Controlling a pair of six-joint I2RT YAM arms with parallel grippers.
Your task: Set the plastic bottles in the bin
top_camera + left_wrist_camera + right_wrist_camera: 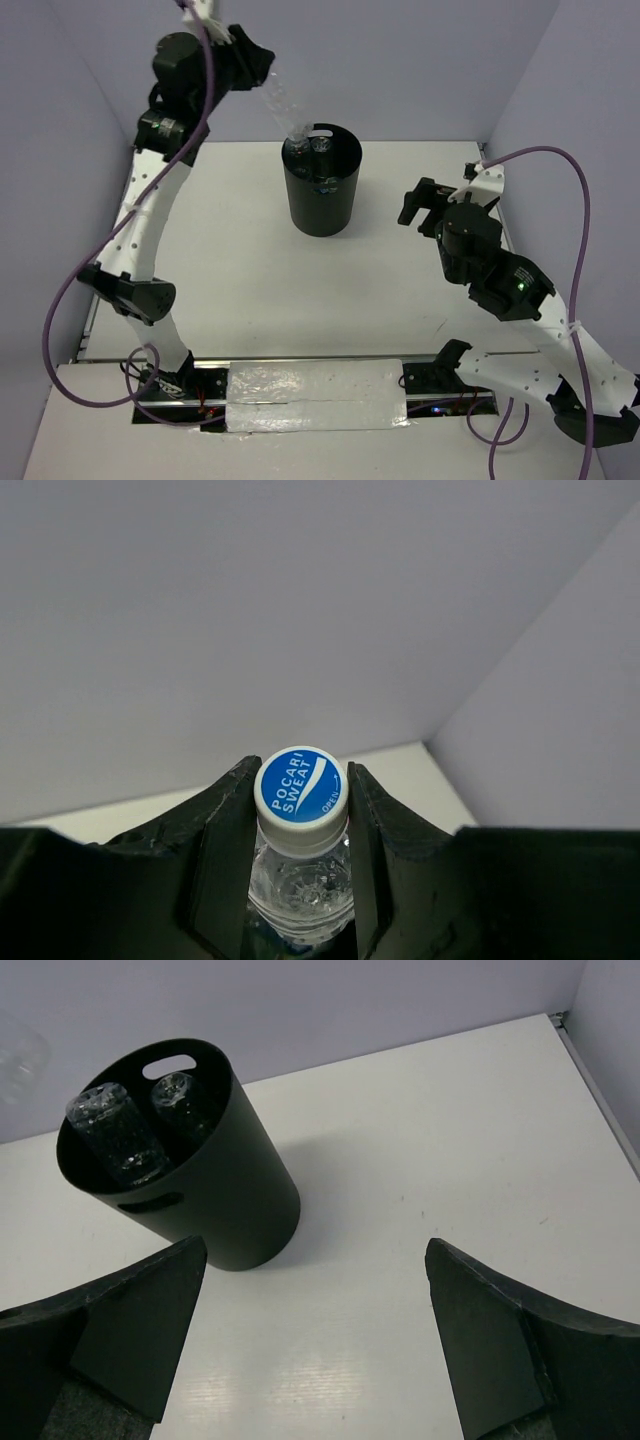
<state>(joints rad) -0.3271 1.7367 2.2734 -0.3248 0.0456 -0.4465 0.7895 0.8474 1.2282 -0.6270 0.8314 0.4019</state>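
Note:
The clear bottle still hangs toward one side, so I will move my left gripper to the right in the top view and down over the bin's opening [338, 152].
The black round bin [322, 195] stands at the back middle of the table, with two clear plastic bottles [115, 1132] upright inside it. My left gripper [256, 62] is raised above and to the left of the bin. It is shut on a clear bottle [281, 102] that slants down with its lower end at the bin's rim. In the left wrist view the blue-and-white cap [300, 783] sits between the fingers [225, 830] of the left gripper [300, 830]. My right gripper [424, 206] is open and empty to the right of the bin [215, 1200].
Lilac walls close in the table at the back and on both sides. The white table [240, 260] lies around the bin. A taped strip [315, 395] runs along the near edge between the arm bases.

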